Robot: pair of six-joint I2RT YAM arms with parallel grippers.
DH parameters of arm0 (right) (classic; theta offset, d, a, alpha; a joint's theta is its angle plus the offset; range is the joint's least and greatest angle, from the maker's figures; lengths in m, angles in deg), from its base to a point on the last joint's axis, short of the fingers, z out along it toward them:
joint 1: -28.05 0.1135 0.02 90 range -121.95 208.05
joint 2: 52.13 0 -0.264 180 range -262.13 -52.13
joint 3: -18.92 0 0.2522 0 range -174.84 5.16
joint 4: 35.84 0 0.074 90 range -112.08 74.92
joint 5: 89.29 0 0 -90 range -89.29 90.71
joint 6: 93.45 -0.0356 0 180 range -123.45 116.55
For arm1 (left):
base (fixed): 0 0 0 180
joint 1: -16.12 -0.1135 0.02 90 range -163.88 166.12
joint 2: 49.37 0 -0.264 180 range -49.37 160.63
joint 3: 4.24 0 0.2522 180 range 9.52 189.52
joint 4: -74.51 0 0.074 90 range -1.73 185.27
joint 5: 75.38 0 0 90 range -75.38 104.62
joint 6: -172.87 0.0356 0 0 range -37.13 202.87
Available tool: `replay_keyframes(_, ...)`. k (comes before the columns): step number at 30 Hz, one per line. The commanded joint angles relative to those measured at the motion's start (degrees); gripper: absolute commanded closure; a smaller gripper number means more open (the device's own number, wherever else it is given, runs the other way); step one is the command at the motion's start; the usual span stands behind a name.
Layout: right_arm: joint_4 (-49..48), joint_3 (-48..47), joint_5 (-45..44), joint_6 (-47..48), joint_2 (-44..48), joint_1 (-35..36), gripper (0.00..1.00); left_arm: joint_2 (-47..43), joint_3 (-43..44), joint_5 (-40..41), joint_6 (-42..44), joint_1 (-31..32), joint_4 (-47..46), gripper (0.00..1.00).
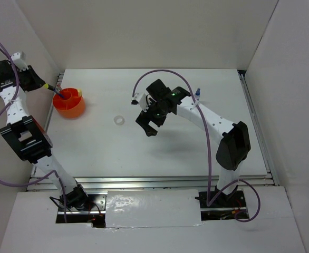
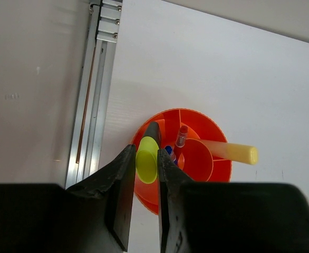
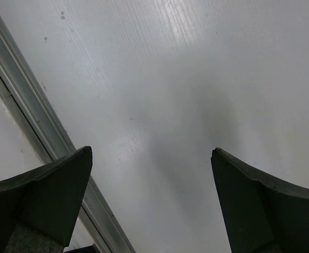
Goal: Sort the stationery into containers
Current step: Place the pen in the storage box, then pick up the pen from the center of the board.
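Observation:
My left gripper holds the black-yellow highlighter and will next lower it a little toward the orange-red cup (image 1: 73,108), then let it go, because the highlighter's dark end already points inside the cup's rim.
My left gripper (image 2: 145,153) is shut on the black-yellow highlighter (image 2: 146,161) and holds it tilted over the left rim of the orange-red cup (image 2: 196,118); in the top view that gripper (image 1: 44,85) is at the far left, beside the cup (image 1: 73,108). In the cup stand a red pen (image 2: 182,137) and a blue pen (image 2: 169,152). A pale yellow stick (image 2: 233,152) sticks out over the cup's right rim. My right gripper (image 1: 150,125) is open and empty above bare table (image 3: 160,79). A white tape ring (image 1: 118,120) lies to its left. A tiny blue-capped bottle (image 1: 198,93) stands behind the right arm.
A metal rail (image 2: 91,89) runs along the table's left edge beside the cup, with the white side wall (image 1: 17,31) close behind my left arm. Another rail (image 3: 38,116) shows in the right wrist view. White walls enclose the table on three sides.

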Motion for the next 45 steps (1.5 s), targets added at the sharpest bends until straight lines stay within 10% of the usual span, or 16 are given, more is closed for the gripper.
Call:
replay_keyframes(1, -1.15, -0.69, 0.54, 0.65, -0.38, -0.5, 0.0, 0.93, 0.82, -0.86, -0.48, -0.21, -1.03, 0.92)
replay_keyframes(13, -1.32, -0.77, -0.16, 0.91, -1.18, -0.76, 0.0, 2.34, 0.03, 1.07, 0.57, 0.05, 2.84, 0.82)
replay_keyframes(24, -2.2, -1.74, -1.22, -0.05, -1.61, -2.34, 0.0, 1.2, 1.7, -1.56, -0.22, 0.14, 3.19, 0.36)
replay_keyframes(31, -2.9, -0.51, 0.89, -2.51, 0.14, -6.29, 0.0, -4.24, 3.19, -8.85, 1.27, 2.15, -0.41, 0.37)
replay_keyframes(40, -4.58, 3.79, 7.65, -8.05, 4.36, -17.98, 0.0, -5.83, 7.5, -7.11, 31.65, 29.9, 15.49, 0.35)
replay_keyframes(45, -5.1, 6.78, 10.03, -9.37, 7.17, -23.95, 0.0, 0.66, 7.05, -5.16, 33.19, 44.6, 12.34, 0.31)
